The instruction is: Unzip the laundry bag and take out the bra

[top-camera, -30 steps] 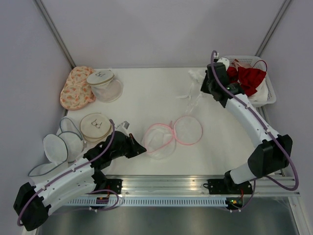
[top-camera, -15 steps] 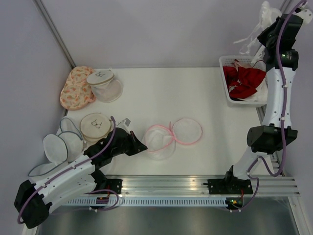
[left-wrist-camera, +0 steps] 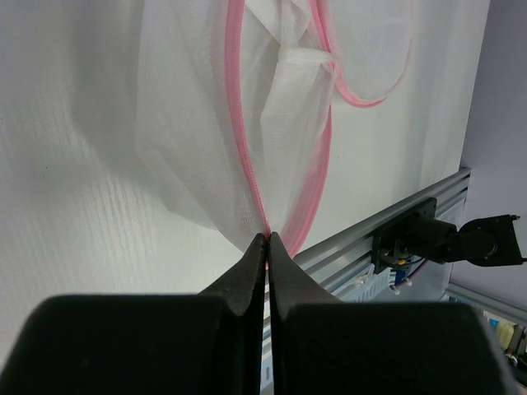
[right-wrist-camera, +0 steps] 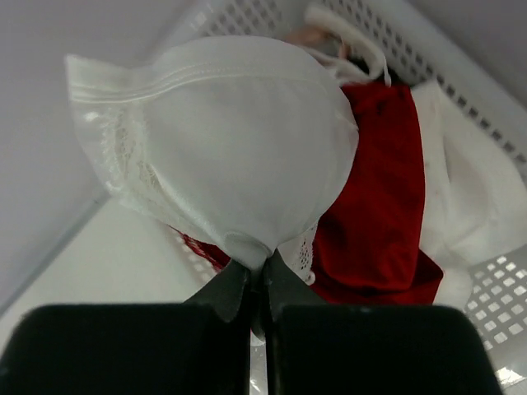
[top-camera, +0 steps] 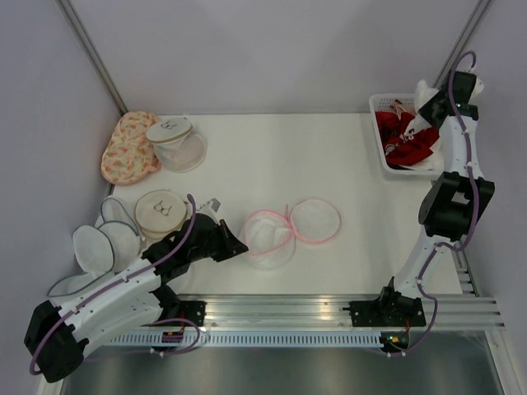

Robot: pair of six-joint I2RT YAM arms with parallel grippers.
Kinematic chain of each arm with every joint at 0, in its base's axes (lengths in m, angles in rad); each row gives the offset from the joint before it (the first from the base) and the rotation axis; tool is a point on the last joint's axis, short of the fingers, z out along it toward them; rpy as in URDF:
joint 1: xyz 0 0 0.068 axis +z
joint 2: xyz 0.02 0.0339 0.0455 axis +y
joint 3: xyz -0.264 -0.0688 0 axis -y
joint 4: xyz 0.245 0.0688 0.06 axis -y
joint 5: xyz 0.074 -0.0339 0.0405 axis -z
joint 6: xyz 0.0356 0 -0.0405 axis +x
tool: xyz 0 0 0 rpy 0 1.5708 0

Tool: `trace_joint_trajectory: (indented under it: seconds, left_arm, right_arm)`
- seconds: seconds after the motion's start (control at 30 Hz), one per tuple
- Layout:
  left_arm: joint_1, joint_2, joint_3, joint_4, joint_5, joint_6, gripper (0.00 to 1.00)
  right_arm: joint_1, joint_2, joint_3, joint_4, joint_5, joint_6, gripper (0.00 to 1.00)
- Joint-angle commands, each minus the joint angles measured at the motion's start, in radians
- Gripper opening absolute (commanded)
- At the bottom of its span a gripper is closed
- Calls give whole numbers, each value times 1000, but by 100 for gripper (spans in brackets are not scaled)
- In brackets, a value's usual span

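The bra is still hanging above the white basket, so my right gripper will next lower the bra onto the red garment [top-camera: 408, 143] [right-wrist-camera: 377, 209] and then open.
The laundry bag [top-camera: 270, 237] lies unzipped mid-table, its white mesh dome and pink rim spread out with the round flap [top-camera: 316, 220] folded open to the right. My left gripper [top-camera: 243, 245] is shut on the pink rim [left-wrist-camera: 268, 234] at the bag's left edge. The mesh [left-wrist-camera: 206, 123] fans out ahead of the fingers. My right gripper [top-camera: 434, 107] is shut on a white bra [top-camera: 423, 105], which hangs above the white basket [top-camera: 380, 103] at the back right. In the right wrist view the bra's cup [right-wrist-camera: 239, 132] bulges above the pinched jaws [right-wrist-camera: 263, 270].
The basket [right-wrist-camera: 486, 90] holds a red garment [right-wrist-camera: 379, 214] and white cloth. At the left are an orange floral pouch [top-camera: 128, 148], a clear mesh dome with a white top [top-camera: 175, 140], a beige round bag [top-camera: 160, 211] and white mesh bags [top-camera: 103, 245]. A metal rail [top-camera: 329, 306] runs along the near edge.
The right arm carried the bra from the table's back right, swung high up, and has now come down over the basket. The left gripper kept its hold on the bag rim.
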Motion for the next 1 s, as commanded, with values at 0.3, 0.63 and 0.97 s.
trace_joint_trajectory:
  seconds: [0.3, 0.63, 0.97]
  left_arm:
    - [5, -9, 2, 37, 13, 23, 2]
    - [5, -39, -5, 34, 10, 15, 2]
    - [7, -47, 4, 37, 3, 14, 2]
  right_arm:
    - [7, 120, -256, 56, 148, 75, 0]
    - [18, -61, -267, 145, 97, 26, 62]
    - [223, -328, -231, -86, 169, -109, 83]
